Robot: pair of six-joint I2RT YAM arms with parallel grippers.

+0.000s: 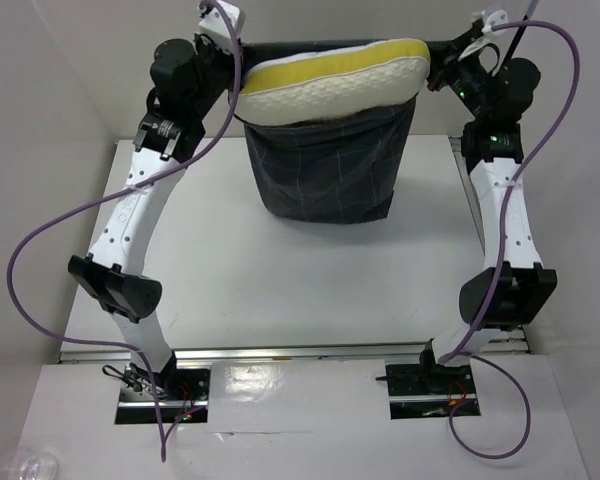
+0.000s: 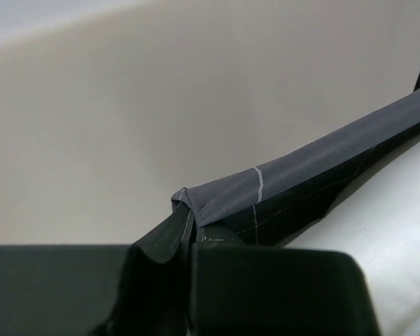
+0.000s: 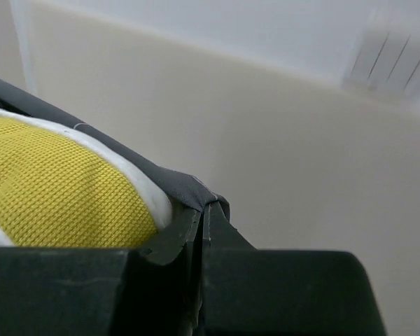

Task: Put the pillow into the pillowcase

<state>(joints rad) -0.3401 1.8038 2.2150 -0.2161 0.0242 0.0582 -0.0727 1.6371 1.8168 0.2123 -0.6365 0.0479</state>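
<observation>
Next I need to lift my left gripper, then lower it toward the table's far end and release the edge of the pillowcase's opening, since the pillow's upper part still sticks out.
The dark grey checked pillowcase (image 1: 330, 165) hangs by its open mouth between both raised grippers, its bottom touching the white table (image 1: 280, 280). The white pillow (image 1: 330, 80) with its yellow band sits sideways in the mouth, its upper part sticking out. My left gripper (image 1: 235, 75) is shut on the pillowcase's left mouth edge; in the left wrist view (image 2: 187, 210) the hem (image 2: 294, 171) runs away from the fingertips. My right gripper (image 1: 442, 72) is shut on the right mouth edge; in the right wrist view (image 3: 204, 206) the yellow pillow mesh (image 3: 63, 189) lies just left of it.
Pale walls stand close behind and at both sides of the table (image 1: 40, 150). Purple cables (image 1: 50, 240) loop off both arms. The arm bases sit at the table's near edge (image 1: 290, 355).
</observation>
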